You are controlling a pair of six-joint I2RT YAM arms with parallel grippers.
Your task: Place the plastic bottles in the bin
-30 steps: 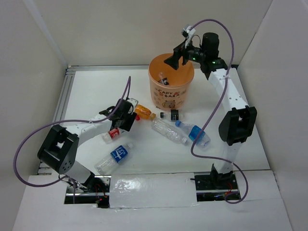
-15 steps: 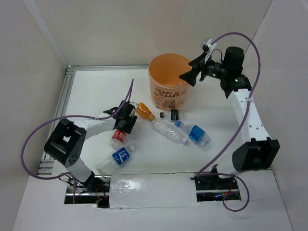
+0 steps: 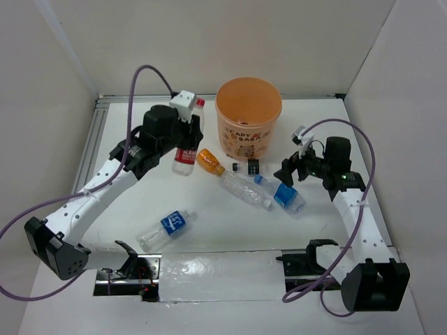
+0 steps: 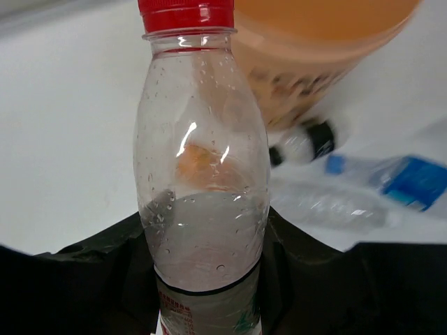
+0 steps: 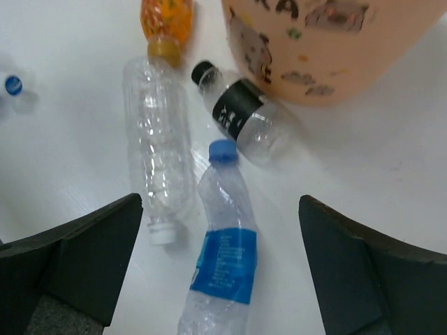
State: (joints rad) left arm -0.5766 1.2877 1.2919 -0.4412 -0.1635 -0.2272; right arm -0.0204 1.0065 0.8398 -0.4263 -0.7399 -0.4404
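I will move my right gripper down onto the bottle's blue label (image 3: pixel 285 195) (image 5: pixel 225 264) next. The label is below it, and the open fingers are still well above that label.
My left gripper (image 3: pixel 186 131) is shut on a clear red-capped, red-labelled plastic bottle (image 3: pixel 184 156), holding it upright above the table just left of the orange bin (image 3: pixel 248 118). In the left wrist view the bottle (image 4: pixel 202 160) stands between my black fingers (image 4: pixel 105 279), with the bin (image 4: pixel 314 49) behind it. My right gripper (image 3: pixel 288 171) hangs open over a blue-labelled bottle (image 5: pixel 222 262). Beside that one lie a clear unlabelled bottle (image 5: pixel 157 153), an orange bottle (image 5: pixel 166 21) and a tiny dark-labelled bottle (image 5: pixel 241 118). Another blue-labelled bottle (image 3: pixel 164 229) lies near the front left.
White walls close in the table on the left, back and right. The bin's side (image 5: pixel 328 42) carries cartoon prints and stands close behind the tiny bottle. The arm bases sit at the near edge (image 3: pixel 223 269).
The left gripper closed on the red-capped bottle and lifted it from the table up beside the bin. The right arm swung away from over the bin and came down above the blue-labelled bottle.
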